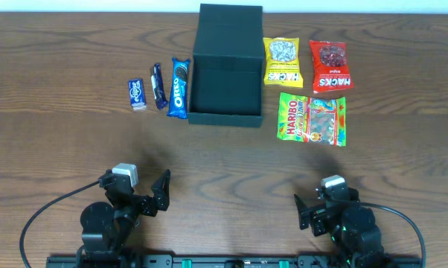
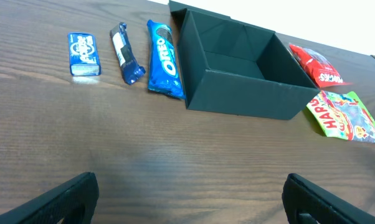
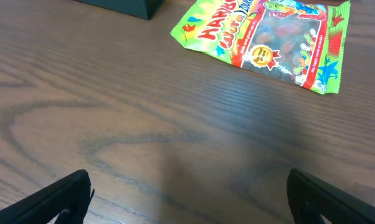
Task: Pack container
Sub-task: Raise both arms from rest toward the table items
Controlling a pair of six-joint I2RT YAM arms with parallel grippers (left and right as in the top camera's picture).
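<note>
My right gripper reaches away from my base and down onto the green Haribo bag's middle [image 1: 312,119] [image 3: 263,36] next, beside the bag's lettered part.
The dark teal-black container [image 1: 225,74] stands open at the back middle, lid flap folded back; it is empty in the left wrist view [image 2: 237,68]. Left of it lie a small blue packet [image 1: 137,94], a dark blue bar [image 1: 158,86] and an Oreo pack [image 1: 179,88]. Right of it lie a yellow Hacks bag [image 1: 282,62], a red Hacks bag [image 1: 331,67] and a green Haribo bag [image 1: 312,119]. My left gripper [image 1: 151,192] is open and empty near the front left. My right gripper [image 1: 307,212] is open and empty near the front right.
The wooden table [image 1: 224,164] carries only these items. The Haribo bag [image 3: 268,40] lies ahead of my right gripper [image 3: 187,196]. The Oreo pack [image 2: 164,59] lies against the container's left side, ahead of my left gripper [image 2: 187,199].
</note>
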